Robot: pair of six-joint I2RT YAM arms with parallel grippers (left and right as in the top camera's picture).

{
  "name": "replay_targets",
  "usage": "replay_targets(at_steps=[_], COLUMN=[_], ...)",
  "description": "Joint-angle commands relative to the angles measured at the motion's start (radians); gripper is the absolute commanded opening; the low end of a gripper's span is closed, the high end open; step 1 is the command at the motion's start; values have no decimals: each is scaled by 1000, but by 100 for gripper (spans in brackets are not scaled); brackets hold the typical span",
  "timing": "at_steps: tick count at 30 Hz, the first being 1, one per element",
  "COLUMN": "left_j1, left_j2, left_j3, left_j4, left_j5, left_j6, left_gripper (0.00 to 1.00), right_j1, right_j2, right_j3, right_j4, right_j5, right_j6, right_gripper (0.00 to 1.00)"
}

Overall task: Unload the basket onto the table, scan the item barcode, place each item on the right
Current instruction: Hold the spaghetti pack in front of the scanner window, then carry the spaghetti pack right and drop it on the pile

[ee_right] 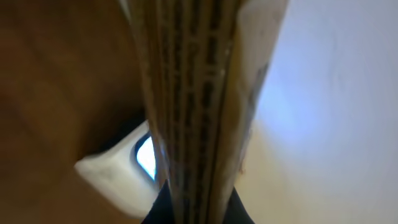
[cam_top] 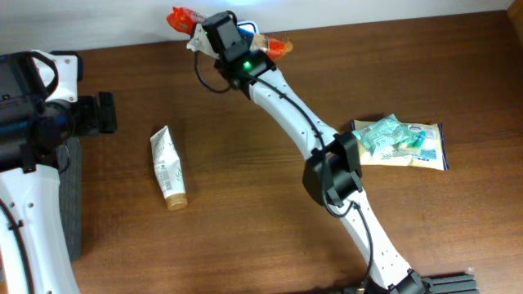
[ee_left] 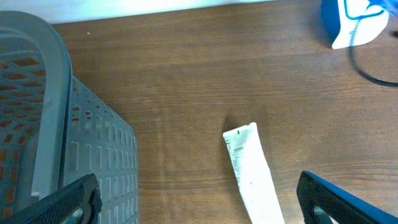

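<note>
The right gripper swings back toward the green and white packets next to release the orange spaghetti pack beside them, since it's already at the scanner's window.
At the table's far edge, my right gripper [cam_top: 222,31] is shut on an orange spaghetti pack [cam_top: 178,18], whose ends stick out on both sides. In the right wrist view the packet [ee_right: 193,93] runs edge-on between the dark fingers [ee_right: 239,208]. The white scanner [ee_right: 118,177], with a lit window, sits just beside and below it. In the left wrist view the scanner [ee_left: 351,22] is blue and white, with the right arm's cable in front of it. My left gripper [ee_left: 199,202] is open over bare wood at the left, holding nothing, with a white tube [ee_left: 252,171] lying between its fingers' line and the scanner.
The white tube [cam_top: 167,167] lies left of centre. A grey mesh basket [ee_left: 37,93] stands at the left edge under the left arm. Green and white packets [cam_top: 400,140] lie at the right. The right arm [cam_top: 294,114] crosses the middle of the table diagonally.
</note>
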Motion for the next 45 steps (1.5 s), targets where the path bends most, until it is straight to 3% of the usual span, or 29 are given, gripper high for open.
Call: replay_targets(at_steps=[1,3,5,8,11,17,21,24,26,27,28,31,34,36,38,45], left_j1=[3,3,3,3,3,3,3,3,3,3,3,3,3,3,3,3], left_j2=[-11,-11,-11,-11,-11,-11,-11,-11,-11,-11,-11,-11,-11,-11,-11,-11], left_j3=[0,0,0,0,0,0,0,0,0,0,0,0,0,0,0,0], left_j4=[-1,-1,-1,-1,-1,-1,-1,-1,-1,-1,-1,-1,-1,-1,-1,-1], left_j5=[8,8,8,8,8,8,8,8,8,8,8,8,8,8,8,8], left_j6=[13,13,13,13,13,13,13,13,13,13,13,13,13,13,13,13], left_gripper=[99,99,99,99,99,99,99,99,99,99,99,99,99,99,99,99], right_j1=[7,-12,-56,-178,-267,-381,-473,-547,-574,-589,-593,-587,-555,-503,-410,2], right_j2=[-375,-481,-525,-510,-507,-507,-507,-507,-507,-507,-507,-508,-508,-507,-491,-321], right_j3=[42,42,42,2,-169,-681,-819,-834,-834,-828,-808,-662,-483,-457,-475,-478], right_j4=[-230,-536,-776,-1023,-1018,-845,-726,-696,-693,-698,-716,-788,-822,-764,-667,-380], right_j5=[31,30,-37,-187,-317,-342,-308,-304,-304,-306,-314,-411,-647,-842,-965,-975], right_j6=[433,757,926,991,990,932,903,799,784,783,783,782,764,764,771,917], right_gripper=[4,4,4,4,4,4,5,39,48,59,63,64,72,75,85,85])
